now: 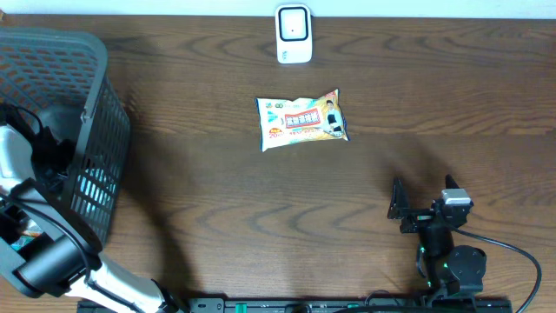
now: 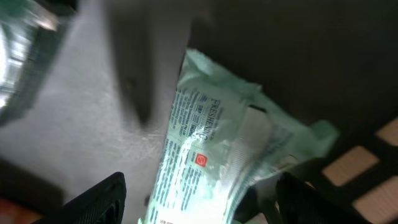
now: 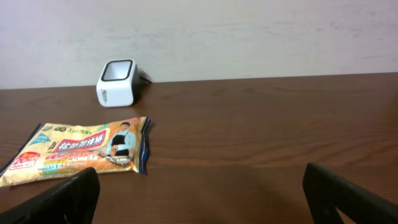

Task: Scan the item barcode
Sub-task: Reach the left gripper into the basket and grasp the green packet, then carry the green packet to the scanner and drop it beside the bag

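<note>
My left gripper moves down into the basket around the packet's printed end by the red mark [image 2: 191, 194] next, since its open fingers already straddle that end.
In the left wrist view a pale green and white packet [image 2: 211, 149] with small print and a red mark lies in the basket, tilted. My left gripper [image 2: 202, 190] is open and straddles its lower end. A gap shows between the left finger [image 2: 102, 199] and the packet. From overhead the left arm [image 1: 39, 152] reaches down into the basket and its jaws are hidden. A colourful snack packet [image 1: 302, 120] lies flat mid-table, in front of the white scanner [image 1: 294, 33]. My right gripper [image 1: 423, 198] hovers open at the near right, with nothing between its fingers.
The dark mesh basket [image 1: 91, 130] stands at the table's left edge, with other wrapped goods [image 2: 15, 56] inside it. The right wrist view shows the snack packet [image 3: 78, 152] and scanner [image 3: 116, 82] ahead on the left, in front of a pale wall.
</note>
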{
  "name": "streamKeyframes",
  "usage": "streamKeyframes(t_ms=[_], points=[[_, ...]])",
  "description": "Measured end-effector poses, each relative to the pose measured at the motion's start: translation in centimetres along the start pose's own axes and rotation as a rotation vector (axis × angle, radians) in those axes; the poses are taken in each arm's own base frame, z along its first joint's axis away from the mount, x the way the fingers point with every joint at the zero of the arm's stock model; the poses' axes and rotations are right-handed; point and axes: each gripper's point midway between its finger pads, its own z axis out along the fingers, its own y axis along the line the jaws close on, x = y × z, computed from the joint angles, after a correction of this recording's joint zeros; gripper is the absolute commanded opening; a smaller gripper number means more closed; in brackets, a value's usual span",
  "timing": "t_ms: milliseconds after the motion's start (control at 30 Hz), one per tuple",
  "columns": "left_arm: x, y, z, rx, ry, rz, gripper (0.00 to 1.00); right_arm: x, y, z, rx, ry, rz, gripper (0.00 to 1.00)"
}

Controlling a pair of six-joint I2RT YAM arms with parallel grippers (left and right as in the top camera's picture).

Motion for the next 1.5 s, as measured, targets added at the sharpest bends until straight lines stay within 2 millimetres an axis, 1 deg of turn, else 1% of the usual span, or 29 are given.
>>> streamKeyframes(t_ms=[67, 100, 167, 200, 233, 333, 400, 433, 467, 500, 767, 833, 900, 967, 1033, 1067, 1133, 1167, 1200, 1267, 1300, 1333, 1400, 1467, 1500], points=[[0.5, 0.1, 0.9, 0.0, 0.035, -0.005, 0.74, 0.0, 0.0, 0.0, 0.0, 0.0, 0.0, 0.99], [0.7, 0.2, 1.3, 0.0, 0.048, -0.006, 0.7, 0.0, 0.0, 0.0, 0.0, 0.0, 0.0, 0.99], [1.2, 0.2, 2.0, 0.003, 0.073, -0.006, 0.58, 0.0, 0.0, 0.0, 0.0, 0.0, 0.0, 0.99], [1.3, 0.2, 2.3, 0.005, 0.084, -0.008, 0.5, 0.0, 0.0, 0.0, 0.0, 0.0, 0.0, 0.99], [1.3, 0.2, 2.5, 0.009, 0.087, -0.003, 0.46, 0.0, 0.0, 0.0, 0.0, 0.0, 0.0, 0.99], [1.4, 0.1, 2.7, 0.012, 0.097, 0.0, 0.41, 0.0, 0.0, 0.0, 0.0, 0.0, 0.0, 0.99], [1.4, 0.1, 2.7, 0.013, 0.098, 0.002, 0.29, 0.0, 0.0, 0.0, 0.0, 0.0, 0.0, 0.99], [1.5, 0.1, 2.7, 0.012, 0.098, 0.001, 0.21, 0.0, 0.0, 0.0, 0.0, 0.0, 0.0, 0.99], [1.5, 0.1, 2.7, 0.013, 0.099, -0.004, 0.1, 0.0, 0.0, 0.0, 0.0, 0.0, 0.0, 0.99], [1.5, 0.1, 2.7, 0.013, 0.101, -0.004, 0.08, 0.0, 0.0, 0.0, 0.0, 0.0, 0.0, 0.99], [1.6, 0.1, 2.4, 0.015, 0.104, -0.014, 0.07, 0.0, 0.0, 0.0, 0.0, 0.0, 0.0, 0.99], [1.7, 0.0, 2.0, 0.014, 0.115, -0.027, 0.07, 0.0, 0.0, 0.0, 0.0, 0.0, 0.0, 0.99], [1.3, -0.1, 1.2, 0.014, 0.103, -0.049, 0.07, 0.0, 0.0, 0.0, 0.0, 0.0, 0.0, 0.99], [0.3, -0.3, -0.3, 0.014, 0.055, -0.087, 0.07, 0.0, 0.0, 0.0, 0.0, 0.0, 0.0, 0.99], [-1.1, -0.7, -3.2, 0.022, -0.052, -0.108, 0.07, 0.0, 0.0, 0.0, 0.0, 0.0, 0.0, 0.99], [-1.9, -1.0, -5.2, 0.031, -0.121, -0.123, 0.07, 0.0, 0.0, 0.0, 0.0, 0.0, 0.0, 0.99], [-3.4, -1.7, -9.9, 0.058, -0.294, -0.152, 0.07, 0.0, 0.0, 0.0, 0.0, 0.0, 0.0, 0.99], [-3.9, -2.1, -12.4, 0.076, -0.383, -0.168, 0.07, 0.0, 0.0, 0.0, 0.0, 0.0, 0.0, 0.99], [-4.1, -2.4, -15.1, 0.094, -0.465, -0.185, 0.07, 0.0, 0.0, 0.0, 0.0, 0.0, 0.0, 0.99], [-3.3, -3.1, -20.2, 0.142, -0.611, -0.235, 0.07, 0.0, 0.0, 0.0, 0.0, 0.0, 0.0, 0.99], [-2.5, -3.3, -22.6, 0.171, -0.672, -0.269, 0.07, 0.0, 0.0, 0.0, 0.0, 0.0, 0.0, 0.99], [-1.7, -3.6, -24.5, 0.199, -0.719, -0.301, 0.07, 0.0, 0.0, 0.0, 0.0, 0.0, 0.0, 0.99], [-0.4, -4.1, -27.0, 0.253, -0.78, -0.347, 0.07, 0.0, 0.0, 0.0, 0.0, 0.0, 0.0, 0.99], [0.4, -4.9, -28.2, 0.311, -0.802, -0.363, 0.07, 0.0, 0.0, 0.0, 0.0, 0.0, 0.0, 0.99], [0.5, -5.7, -28.7, 0.351, -0.804, -0.357, 0.07, 0.0, 0.0, 0.0, 0.0, 0.0, 0.0, 0.99]])
